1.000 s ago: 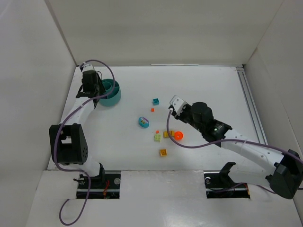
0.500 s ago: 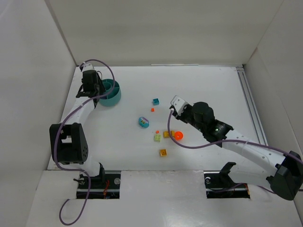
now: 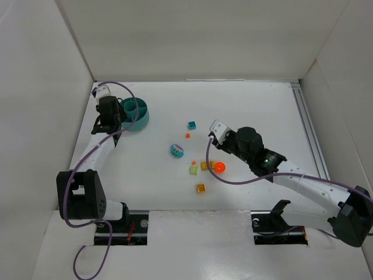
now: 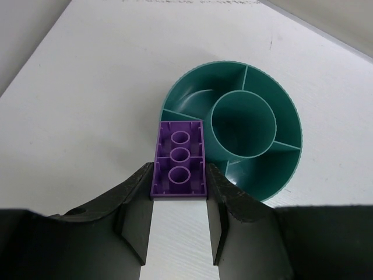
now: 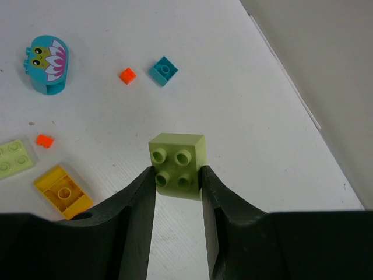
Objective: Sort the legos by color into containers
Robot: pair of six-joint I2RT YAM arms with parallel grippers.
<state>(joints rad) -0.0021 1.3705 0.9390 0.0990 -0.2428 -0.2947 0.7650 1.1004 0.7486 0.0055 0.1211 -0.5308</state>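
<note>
My left gripper's purple brick should go down first to reach the near section of the teal divided bowl (image 3: 144, 118).
My left gripper (image 4: 179, 175) is shut on a flat purple brick (image 4: 179, 158), held underside up just short of the teal divided bowl (image 4: 274, 181). The brick's far end overlaps the bowl's near rim. In the top view this gripper (image 3: 115, 119) sits left of the bowl (image 3: 144, 118). My right gripper (image 5: 178, 175) is shut on a lime green brick (image 5: 178, 156) above the table. In the top view it (image 3: 217, 131) is right of the loose bricks: a teal brick (image 3: 192, 125), a teal oval piece (image 3: 176, 150), a lime plate (image 3: 193, 170) and a yellow brick (image 3: 205, 165).
An orange ball piece (image 3: 220, 167), a yellow-orange brick (image 3: 200, 188) and tiny orange bits (image 3: 187, 135) lie mid-table. The right wrist view shows the oval piece (image 5: 48, 63), teal brick (image 5: 163, 70) and yellow brick (image 5: 63, 191). White walls enclose the table.
My left arm has pulled back a little from over the bowl toward the left, still holding the purple brick. The right arm has barely moved.
</note>
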